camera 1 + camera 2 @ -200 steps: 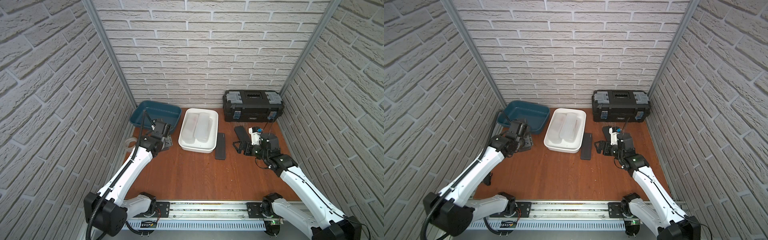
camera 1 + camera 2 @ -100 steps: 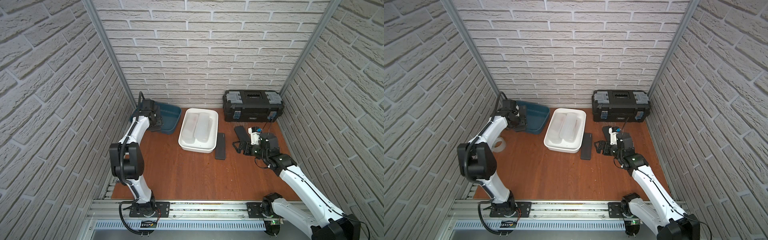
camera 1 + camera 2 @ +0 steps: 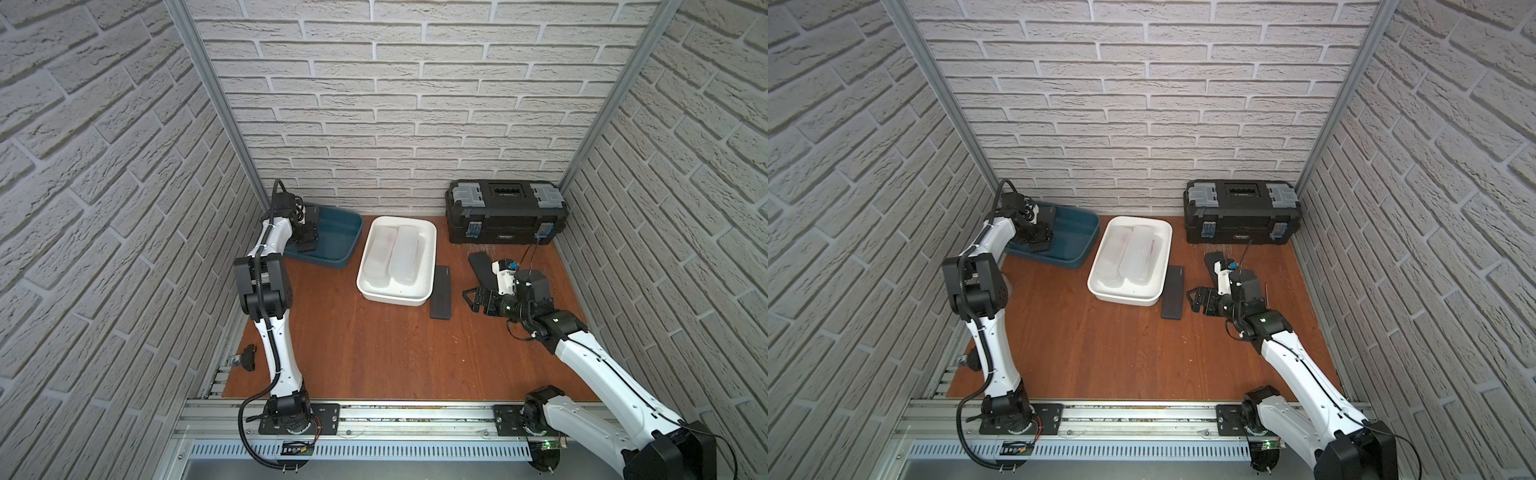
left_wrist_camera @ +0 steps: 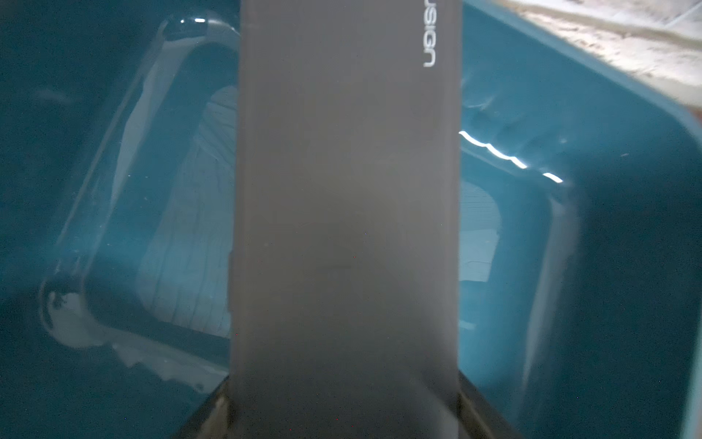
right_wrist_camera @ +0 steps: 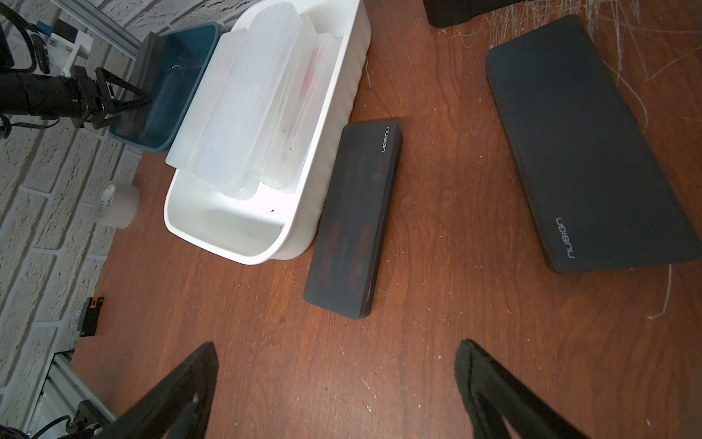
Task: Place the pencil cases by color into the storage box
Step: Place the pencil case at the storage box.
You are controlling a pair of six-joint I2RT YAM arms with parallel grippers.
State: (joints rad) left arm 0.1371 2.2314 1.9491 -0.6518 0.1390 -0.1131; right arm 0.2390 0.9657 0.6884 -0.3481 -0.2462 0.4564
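The left gripper moves down toward the blue box's bottom at the end farthest from the white box next and releases the black case, which still hangs above.
My left gripper (image 3: pixel 306 240) is shut on a matte black pencil case (image 4: pixel 345 209), held inside the near-left end of the blue storage box (image 3: pixel 337 237); the case hides the fingertips in the left wrist view. A white storage box (image 3: pixel 395 300) holds frosted white pencil cases (image 3: pixel 405 254). A second black pencil case (image 3: pixel 441 292) lies on the table against that box's right side. A third black case (image 3: pixel 479 265) lies behind my right gripper (image 3: pixel 471 297), which hovers open over bare table (image 5: pixel 336 349) with nothing between its fingers.
A black toolbox (image 3: pixel 505 216) stands at the back right against the wall. A clear tape roll (image 5: pixel 117 205) sits by the left wall. A small black part (image 3: pixel 248 357) lies on the table at its left edge. Brick walls close in three sides.
My left arm has stretched out forward and carried the black case into the blue box. The right arm has moved only slightly.
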